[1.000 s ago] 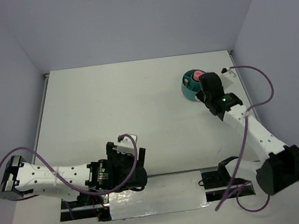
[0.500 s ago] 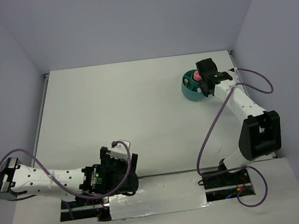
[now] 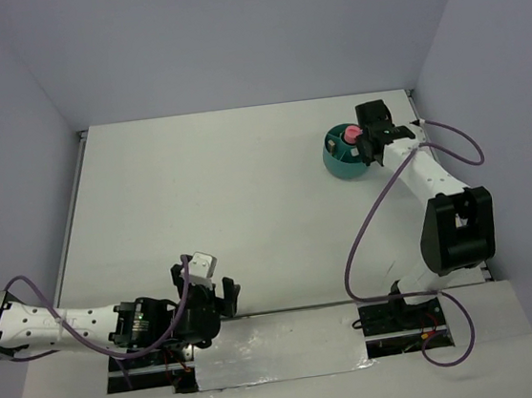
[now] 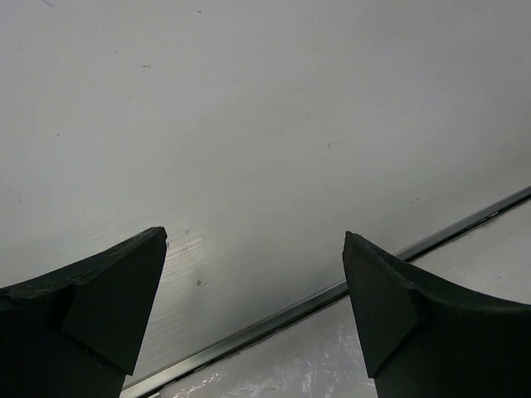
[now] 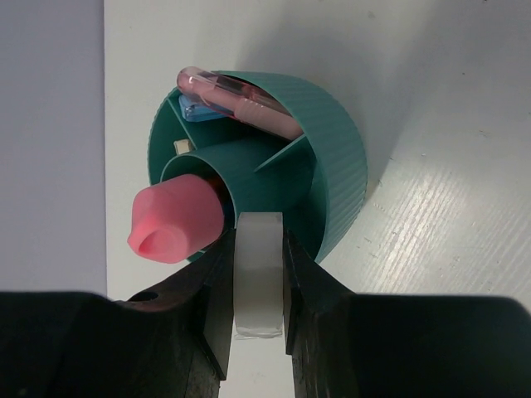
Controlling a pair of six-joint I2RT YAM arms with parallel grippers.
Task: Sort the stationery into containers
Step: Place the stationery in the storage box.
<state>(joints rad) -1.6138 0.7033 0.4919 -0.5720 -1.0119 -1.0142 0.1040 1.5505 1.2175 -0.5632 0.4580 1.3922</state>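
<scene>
The organizer's empty section [image 5: 300, 205] is below and is free of the pink stick [image 5: 241, 99] and the tube, so my right gripper should lower the clear ring past the organizer's rim and let it go.
The teal round organizer [image 3: 342, 162] stands at the far right of the table. In the right wrist view the organizer [image 5: 332, 157] holds a pink tube [image 5: 170, 220] in its centre cup. A pink stick [image 5: 241, 99], a blue piece [image 5: 199, 109] and a small white block [image 5: 179, 147] lie in its ring compartments. My right gripper [image 5: 258, 240] is shut on the clear ring [image 5: 258, 282], held edge-on just above the organizer's near rim. In the top view my right gripper [image 3: 370, 144] is over the organizer. My left gripper [image 4: 255, 249] is open and empty, low over bare table near the front edge [image 3: 207, 284].
A dark metal strip [image 4: 332, 290] marks the table's front edge, with a shiny foil-covered board [image 3: 283, 346] beyond it. Purple cables loop beside both arms. The organizer sits close to the right wall and the table's far right corner.
My right gripper has moved toward the far wall with the clear ring and now sits over the organizer. My left arm has pulled back and to the left, toward the front edge.
</scene>
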